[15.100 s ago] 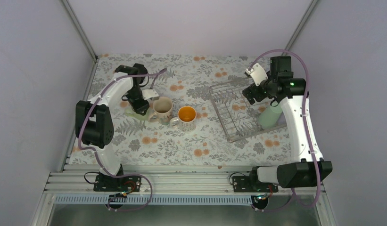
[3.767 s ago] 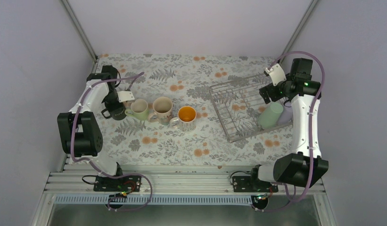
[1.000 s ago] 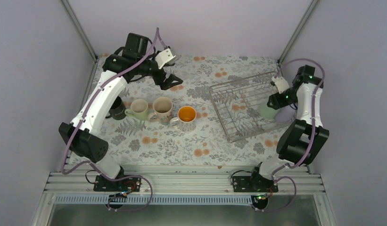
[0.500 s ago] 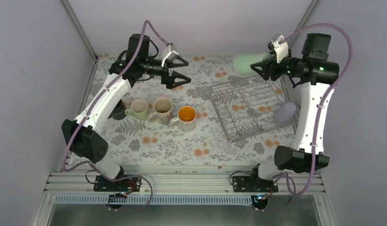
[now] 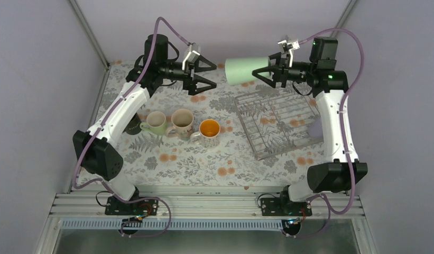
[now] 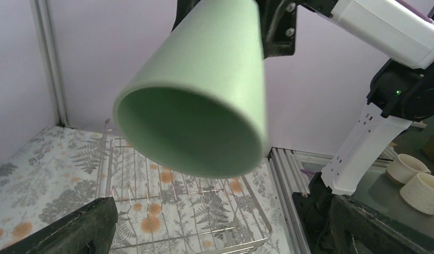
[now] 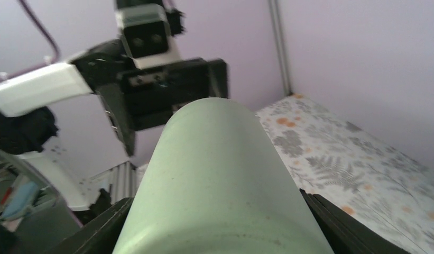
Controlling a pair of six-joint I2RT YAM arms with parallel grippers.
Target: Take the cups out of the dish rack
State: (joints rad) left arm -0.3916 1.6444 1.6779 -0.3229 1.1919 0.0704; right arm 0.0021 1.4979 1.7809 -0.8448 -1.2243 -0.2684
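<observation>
Next, my left gripper eases across to its right in the top view onto the green tumbler's near rim, because my right gripper covers the tumbler's base.
My right gripper is shut on the base end of the green tumbler, holding it level in the air with its mouth pointing left. In the right wrist view the green tumbler fills the space between the fingers. My left gripper hangs open just left of the mouth, not touching it. In the left wrist view the tumbler's mouth faces the camera above the dish rack. The dish rack holds a lavender tumbler at its right side.
On the table to the left stand a black mug, a pale green mug, a cream patterned mug and a mug with an orange inside. The walls are close behind both raised arms.
The right gripper lifted the green tumbler out of the rack and carried it up and left to face the left gripper. The left gripper has edged right to meet it.
</observation>
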